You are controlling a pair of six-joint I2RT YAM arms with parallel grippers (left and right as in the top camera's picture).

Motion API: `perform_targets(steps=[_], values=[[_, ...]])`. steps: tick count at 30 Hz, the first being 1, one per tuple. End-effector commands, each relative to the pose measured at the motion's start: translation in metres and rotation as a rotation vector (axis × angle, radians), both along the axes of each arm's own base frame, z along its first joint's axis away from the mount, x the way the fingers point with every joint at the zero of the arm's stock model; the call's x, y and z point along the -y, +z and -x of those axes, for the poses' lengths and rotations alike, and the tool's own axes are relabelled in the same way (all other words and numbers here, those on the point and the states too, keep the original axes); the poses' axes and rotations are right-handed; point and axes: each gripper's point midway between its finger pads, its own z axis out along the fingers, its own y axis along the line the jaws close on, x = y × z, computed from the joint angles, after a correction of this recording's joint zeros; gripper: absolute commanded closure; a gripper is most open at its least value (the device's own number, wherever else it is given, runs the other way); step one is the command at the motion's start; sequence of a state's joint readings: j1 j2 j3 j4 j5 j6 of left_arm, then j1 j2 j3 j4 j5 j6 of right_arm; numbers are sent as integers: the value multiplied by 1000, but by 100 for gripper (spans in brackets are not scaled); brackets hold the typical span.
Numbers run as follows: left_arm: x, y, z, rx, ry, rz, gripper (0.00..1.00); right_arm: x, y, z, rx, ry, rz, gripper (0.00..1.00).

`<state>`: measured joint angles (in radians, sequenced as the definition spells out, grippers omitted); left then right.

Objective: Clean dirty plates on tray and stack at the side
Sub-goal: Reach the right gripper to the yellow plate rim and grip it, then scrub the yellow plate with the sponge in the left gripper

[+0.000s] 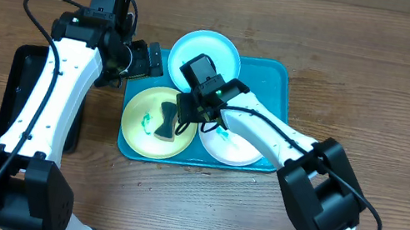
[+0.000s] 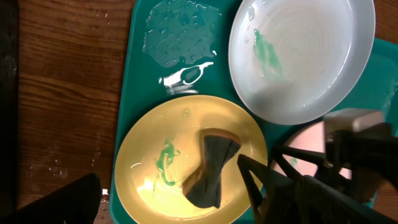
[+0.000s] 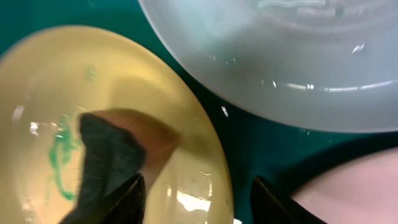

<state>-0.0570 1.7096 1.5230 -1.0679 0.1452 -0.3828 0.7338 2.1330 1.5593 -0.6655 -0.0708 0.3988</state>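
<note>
A teal smear is still beside the sponge, so my left gripper should next move down over the yellow-green plate (image 1: 140, 125) and onto the sponge's narrow middle.
The turquoise tray (image 1: 272, 78) holds three plates. The light blue plate (image 1: 206, 53) is at the back, with a teal smear in the left wrist view (image 2: 298, 56). The yellow-green plate (image 1: 140, 125) is front left, with a teal smear and a dark sponge (image 1: 166, 118) on it. The white plate (image 1: 235, 147) is front right and smeared. My right gripper (image 1: 194, 111) is open low over the yellow-green plate's right rim (image 3: 199, 205), its left finger beside the sponge (image 3: 112, 155). My left gripper (image 1: 147, 59) is open and empty above the tray's back left (image 2: 180, 211).
A black rectangular tray (image 1: 19, 91) lies left of the turquoise tray, under my left arm. A water puddle (image 2: 180, 31) sits on the turquoise tray's bare corner. Brown wooden table (image 1: 367, 59) surrounds the trays.
</note>
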Motion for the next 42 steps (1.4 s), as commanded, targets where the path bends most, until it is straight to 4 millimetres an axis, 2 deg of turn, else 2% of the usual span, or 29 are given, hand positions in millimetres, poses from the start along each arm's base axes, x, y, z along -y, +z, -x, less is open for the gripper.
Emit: perform_targets(steps=[1,7,10,13,14,16,17,18,22,27,32,35,37,41,42], values=[[0,4,-2,12,-13,-3,0,10,-27,9,-57,-1,75,44],[0,4,-1,11,-13,-3,0,19,-27,17,-112,-48,103,44],[0,1,4,-6,-60,-17,12,16,-26,30,-176,-31,81,46],[2,-6,14,-36,-127,-25,23,15,-27,38,-215,-24,70,64],[3,-11,18,-57,-137,-22,28,16,-27,39,-225,-39,69,71],[11,-22,26,-89,-173,19,29,15,-27,39,-231,-60,66,80],[17,-27,29,-96,-200,54,31,14,-27,39,-230,-63,63,81],[32,-39,34,-105,-245,137,31,13,-27,37,-224,-62,59,81],[53,-69,46,-119,-311,241,33,13,-27,36,-222,-64,55,81],[62,-107,57,-134,-346,245,34,13,-26,36,-225,-66,52,81],[68,-141,54,-161,-356,246,35,13,-26,37,-226,-66,53,81],[69,-153,55,-187,-356,247,42,13,-26,37,-226,-66,53,81],[66,-159,56,-198,-350,228,53,13,-26,37,-226,-66,53,81],[38,-167,51,-221,-257,66,71,13,-26,37,-225,-66,53,81],[30,-168,50,-229,-229,24,80,13,-26,37,-225,-66,53,81]])
